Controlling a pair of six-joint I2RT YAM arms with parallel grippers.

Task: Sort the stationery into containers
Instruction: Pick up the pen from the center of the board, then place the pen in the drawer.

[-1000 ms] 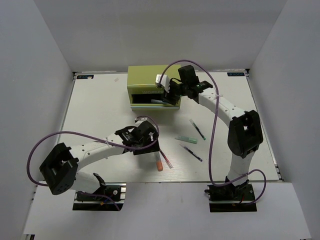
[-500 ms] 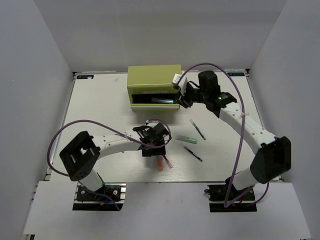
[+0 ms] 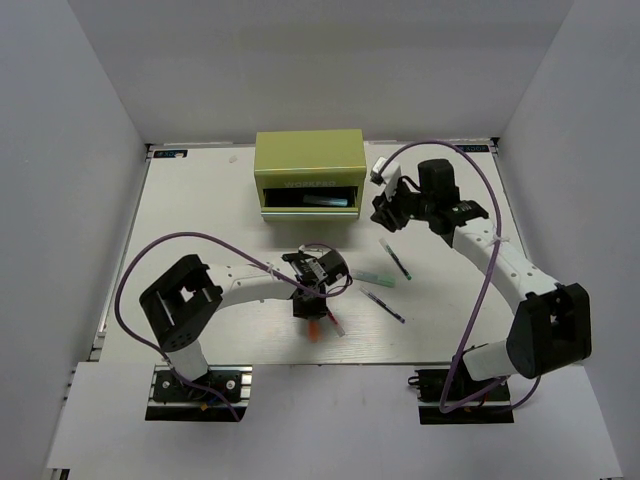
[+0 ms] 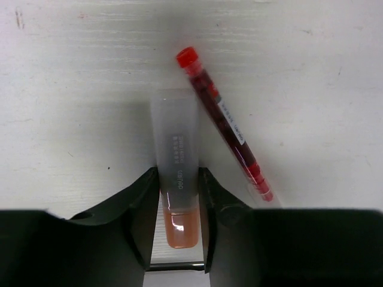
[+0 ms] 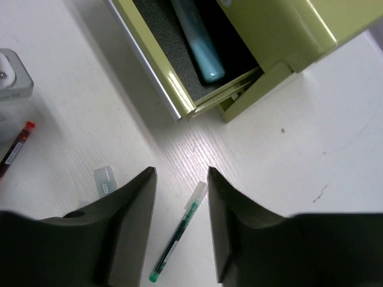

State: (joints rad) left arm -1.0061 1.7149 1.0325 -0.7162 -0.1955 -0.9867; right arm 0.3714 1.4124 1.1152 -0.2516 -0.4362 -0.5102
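Observation:
My left gripper next lifts the orange marker, carries it outward and releases it, as the open lower drawer point(image 3: 298, 201) lies outward and already holds a marker.
An orange marker point(image 4: 175, 131) with a frosted cap lies on the table, and my left gripper point(image 4: 178, 173) is shut on its orange end point(image 3: 316, 332). A thin red pen point(image 4: 224, 119) lies right beside it, untouched. The yellow-green chest point(image 3: 308, 165) stands at the back with its lower drawer point(image 5: 157, 72) pulled out and a light blue marker point(image 5: 197, 48) inside. My right gripper point(image 5: 179, 172) hangs open to the right of the chest point(image 3: 385, 210), above a dark green-tipped pen point(image 5: 178, 236) that lies on the table. Nothing sits between its fingers.
A teal marker point(image 3: 373, 279) and a second dark pen point(image 3: 383, 306) lie on the white table between the two arms. Purple cables loop over both arms. Grey walls close in the table on three sides.
My left gripper came down to the orange marker and closed on it. My right gripper drew back from the drawer front to the right, over the dark pen.

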